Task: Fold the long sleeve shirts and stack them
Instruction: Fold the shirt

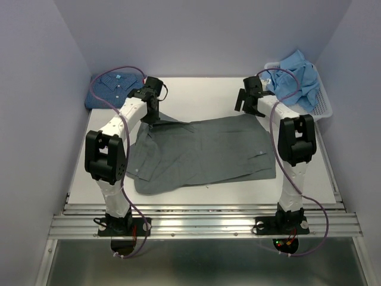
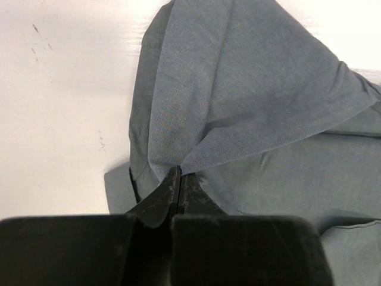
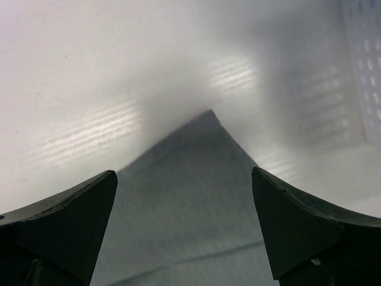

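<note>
My right gripper comes down onto the grey shirt's far corner [image 1: 249, 117] by the basket [image 1: 322, 107] next, then closes there.
The mid-grey shirt [image 1: 202, 152] lies spread across the middle of the table. My left gripper [image 1: 152, 117] is shut on a fold of the grey shirt [image 2: 238, 89] at its far left corner and lifts it into a peak above the table. My right gripper [image 1: 250, 108] is open and empty, just above the shirt's far right corner [image 3: 202, 179]. The dark blue dotted shirt [image 1: 113, 89] lies folded at the far left corner. The light blue shirt [image 1: 297, 80] is bunched in the white mesh basket [image 1: 322, 107] at the far right.
Bare white table [image 1: 196, 95] shows beyond the grey shirt and along its near edge [image 1: 208, 193]. The basket wall shows in the right wrist view [image 3: 363, 65]. Purple walls enclose the table on three sides.
</note>
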Robot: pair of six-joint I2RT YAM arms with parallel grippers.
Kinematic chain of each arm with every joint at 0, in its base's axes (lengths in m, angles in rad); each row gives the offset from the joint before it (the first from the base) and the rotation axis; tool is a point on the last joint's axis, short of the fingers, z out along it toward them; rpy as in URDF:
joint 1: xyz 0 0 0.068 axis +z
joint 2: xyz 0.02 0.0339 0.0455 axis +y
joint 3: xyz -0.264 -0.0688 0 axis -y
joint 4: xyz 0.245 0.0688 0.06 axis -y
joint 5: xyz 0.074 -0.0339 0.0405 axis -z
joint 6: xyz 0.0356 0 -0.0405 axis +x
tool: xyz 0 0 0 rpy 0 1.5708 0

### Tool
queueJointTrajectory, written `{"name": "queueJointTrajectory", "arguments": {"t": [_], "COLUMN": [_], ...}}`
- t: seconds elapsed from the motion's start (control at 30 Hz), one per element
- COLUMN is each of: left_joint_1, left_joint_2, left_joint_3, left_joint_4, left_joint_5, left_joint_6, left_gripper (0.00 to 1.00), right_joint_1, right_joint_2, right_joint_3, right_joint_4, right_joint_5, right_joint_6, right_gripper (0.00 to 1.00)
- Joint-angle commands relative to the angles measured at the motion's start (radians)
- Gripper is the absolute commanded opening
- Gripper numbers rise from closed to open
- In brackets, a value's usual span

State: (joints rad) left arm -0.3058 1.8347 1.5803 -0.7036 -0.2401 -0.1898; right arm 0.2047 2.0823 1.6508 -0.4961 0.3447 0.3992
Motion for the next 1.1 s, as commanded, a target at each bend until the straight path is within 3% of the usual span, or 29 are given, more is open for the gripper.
{"name": "queueJointTrajectory", "arguments": {"t": [0.0,0.3,0.4,0.57,0.7,0.73,0.8,0.83,0.9,1.07], "left_joint_1": [0.002,-0.003,-0.007,-0.018,-0.036,-0.038,-0.041,-0.041,-0.042,-0.07], "left_joint_2": [0.015,0.026,0.015,0.02,0.017,0.017,0.018,0.018,0.014,-0.052], "left_joint_3": [0.096,0.089,0.066,0.057,0.053,0.053,0.055,0.055,0.055,0.008], "left_joint_4": [-0.095,-0.145,-0.149,-0.16,-0.162,-0.162,-0.168,-0.171,-0.184,-0.244], "left_joint_5": [-0.074,-0.1,-0.099,-0.096,-0.091,-0.09,-0.091,-0.093,-0.096,-0.091], "left_joint_6": [0.033,0.023,0.015,0.0,-0.01,-0.01,-0.019,-0.023,-0.037,-0.106], "left_gripper": [0.0,0.0,0.0,0.0,0.0,0.0,0.0,0.0,0.0,0.0], "right_joint_1": [0.001,0.001,0.001,0.001,0.001,0.001,0.001,0.001,0.001,0.001], "right_joint_2": [0.093,0.185,0.206,0.242,0.255,0.259,0.252,0.248,0.219,0.067], "right_joint_3": [0.13,0.17,0.181,0.193,0.193,0.196,0.193,0.191,0.178,0.045], "right_joint_4": [0.019,0.043,0.057,0.062,0.082,0.082,0.083,0.087,0.102,0.233], "right_joint_5": [0.079,0.086,0.08,0.091,0.086,0.089,0.089,0.088,0.086,0.039], "right_joint_6": [0.006,-0.019,-0.037,-0.057,-0.101,-0.109,-0.12,-0.137,-0.151,-0.214], "right_gripper": [1.0,0.99,0.88,0.55,0.43,0.31,0.2,0.09,0.01,0.01]}}
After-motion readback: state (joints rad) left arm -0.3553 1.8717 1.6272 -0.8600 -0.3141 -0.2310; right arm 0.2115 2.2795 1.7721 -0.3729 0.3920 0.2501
